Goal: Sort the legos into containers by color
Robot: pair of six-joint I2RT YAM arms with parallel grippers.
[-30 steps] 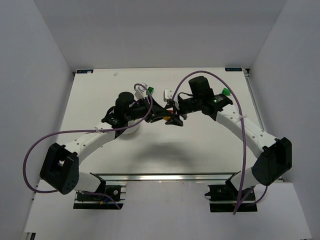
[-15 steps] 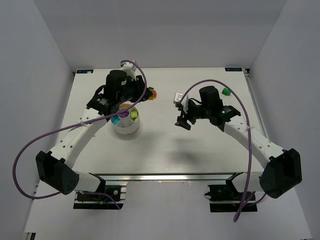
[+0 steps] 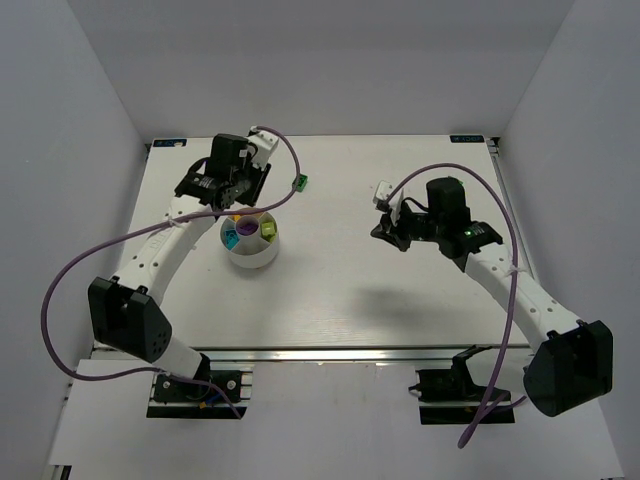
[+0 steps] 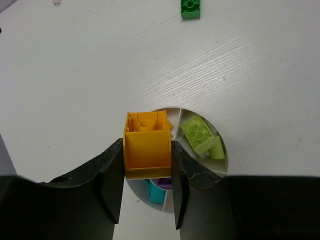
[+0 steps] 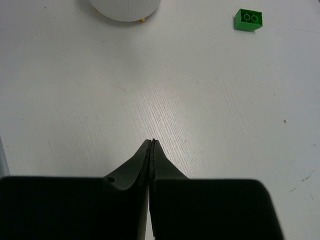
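The bowl's far container shows orange beside the lime legos, so my left gripper should lower over it next, turning slightly.
My left gripper [image 4: 147,152] is shut on an orange lego [image 4: 146,144] and holds it over the back rim of the white bowl [image 4: 219,165]. The bowl's containers hold lime legos [image 4: 199,134], a purple lego [image 4: 165,182] and a cyan lego [image 4: 155,192]. From above, the left gripper [image 3: 238,205] hangs at the bowl's [image 3: 250,259] far edge. A green lego [image 3: 299,183] lies on the table to the bowl's right. My right gripper [image 3: 385,231] is shut and empty, well above bare table; its fingertips [image 5: 151,141] are pressed together.
The right wrist view shows the bowl's wall [image 5: 125,10] far ahead and the green lego [image 5: 248,19] to its right. White walls enclose the table on three sides. A purple cable loops off each arm.
The left arm swung left with the orange lego, from beside the green lego to over the bowl. The right gripper closed from wide open and drew back to the right.
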